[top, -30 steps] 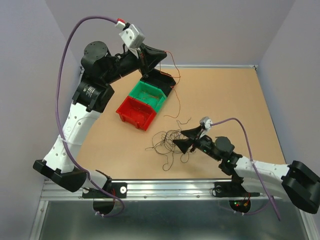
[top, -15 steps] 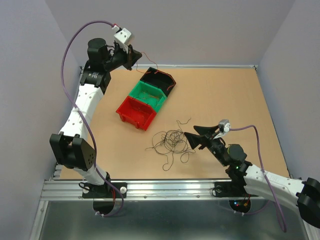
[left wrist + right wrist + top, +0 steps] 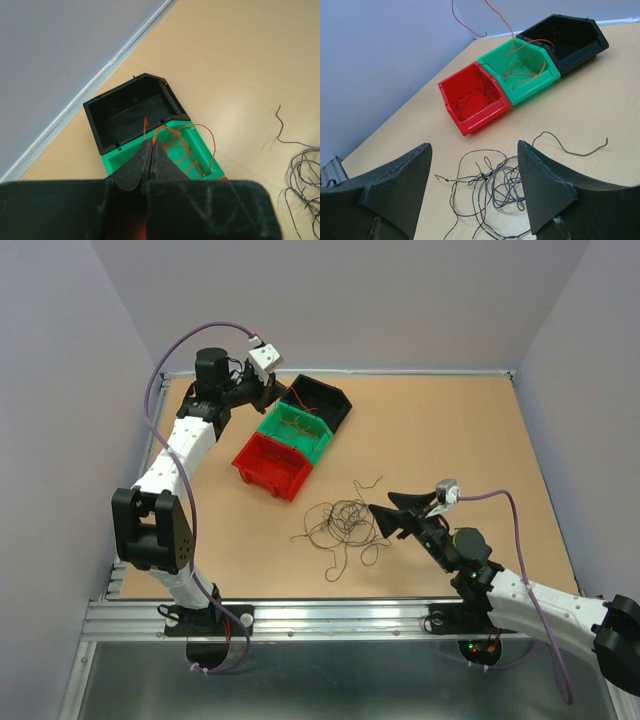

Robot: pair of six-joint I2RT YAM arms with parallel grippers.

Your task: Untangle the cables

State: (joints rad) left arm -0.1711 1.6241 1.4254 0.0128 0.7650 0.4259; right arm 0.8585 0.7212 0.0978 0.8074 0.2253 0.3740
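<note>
I will bring my left gripper over the open middle of the green bin, lower it and let go of the held end, because the orange cable's loops are already there.
A loose tangle of thin dark cables (image 3: 345,525) lies on the tan table, seen close up in the right wrist view (image 3: 495,185). My right gripper (image 3: 385,520) sits just right of it, open, with the tangle showing between its fingers (image 3: 474,147) and nothing held. My left gripper (image 3: 270,390) is over the back bins, shut on a thin orange cable (image 3: 145,125). That orange cable (image 3: 505,22) hangs down and coils in loops inside the green bin (image 3: 112,160).
Three bins stand in a diagonal row: red (image 3: 262,472), green (image 3: 318,445) and black (image 3: 340,405). The red bin (image 3: 485,120) holds a few dark wires. One loose dark strand (image 3: 575,150) lies behind the tangle. Walls close the table's back and sides.
My left arm swung left and down, bringing the orange cable from above the black bin into the green bin. My right gripper drew back right from the tangle, then held still.
</note>
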